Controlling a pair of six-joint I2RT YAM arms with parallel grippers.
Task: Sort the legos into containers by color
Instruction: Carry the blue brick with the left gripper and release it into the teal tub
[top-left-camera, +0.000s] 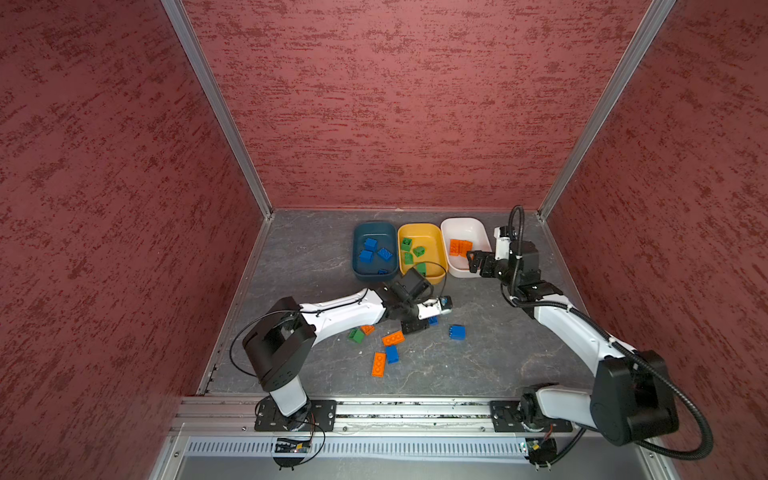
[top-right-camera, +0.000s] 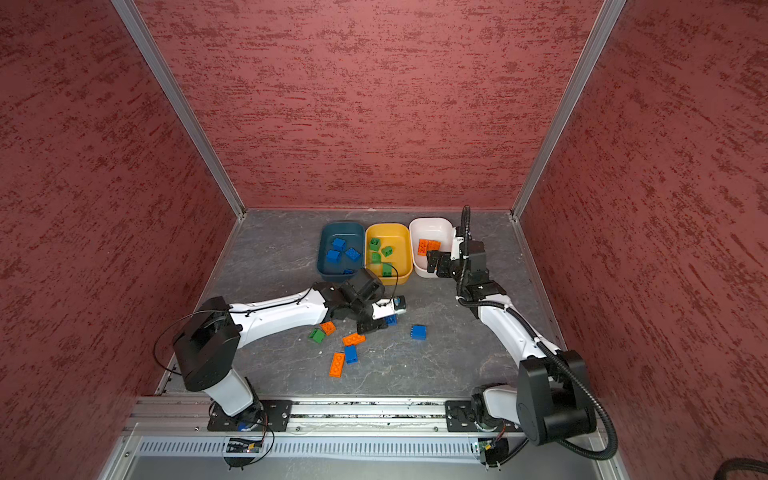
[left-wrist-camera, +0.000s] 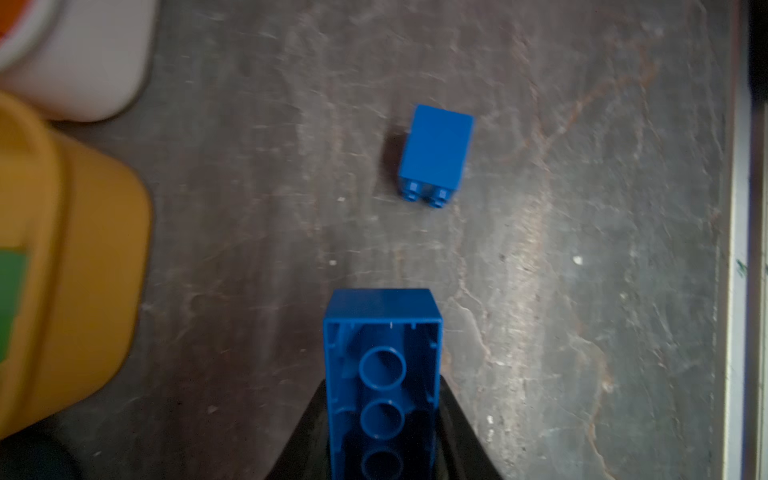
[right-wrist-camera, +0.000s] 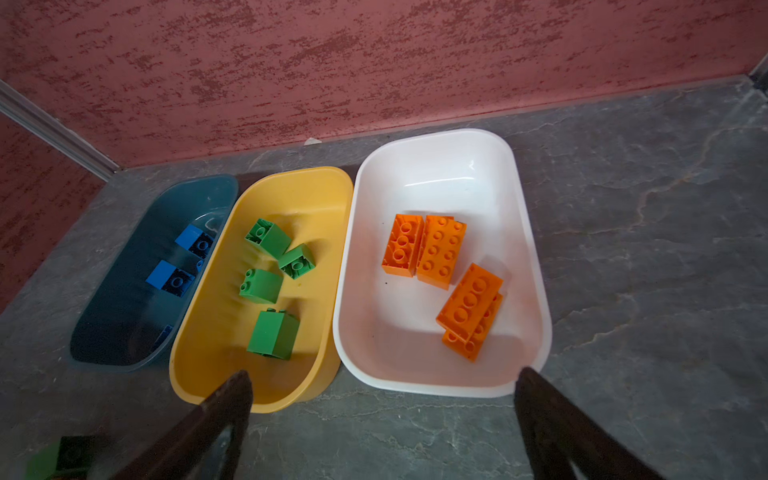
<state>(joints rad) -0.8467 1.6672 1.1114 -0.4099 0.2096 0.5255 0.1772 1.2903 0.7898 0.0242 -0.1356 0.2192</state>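
My left gripper should next move up and outward over the bottom of the teal container, which already has blue legos in it, and let go of the long blue lego.
My left gripper (left-wrist-camera: 382, 419) is shut on a long blue lego (left-wrist-camera: 381, 357), hollow underside towards the camera, low over the table's middle (top-left-camera: 433, 320). Another blue lego (left-wrist-camera: 435, 153) lies just beyond it. Loose legos on the table: blue (top-left-camera: 457, 332), orange (top-left-camera: 392, 338), blue (top-left-camera: 391, 354), orange (top-left-camera: 378, 364), green (top-left-camera: 356, 335), orange (top-left-camera: 367, 329). The teal container (top-left-camera: 356, 249) holds blue legos, the yellow container (top-left-camera: 437, 245) green ones, the white container (top-left-camera: 469, 230) orange ones. My right gripper (right-wrist-camera: 384, 374) is open and empty at the white container's near rim.
Red textured walls (top-left-camera: 374, 104) close in the back and both sides. An aluminium rail (top-left-camera: 415, 409) with both arm bases runs along the front edge. The three containers stand side by side against the back wall.
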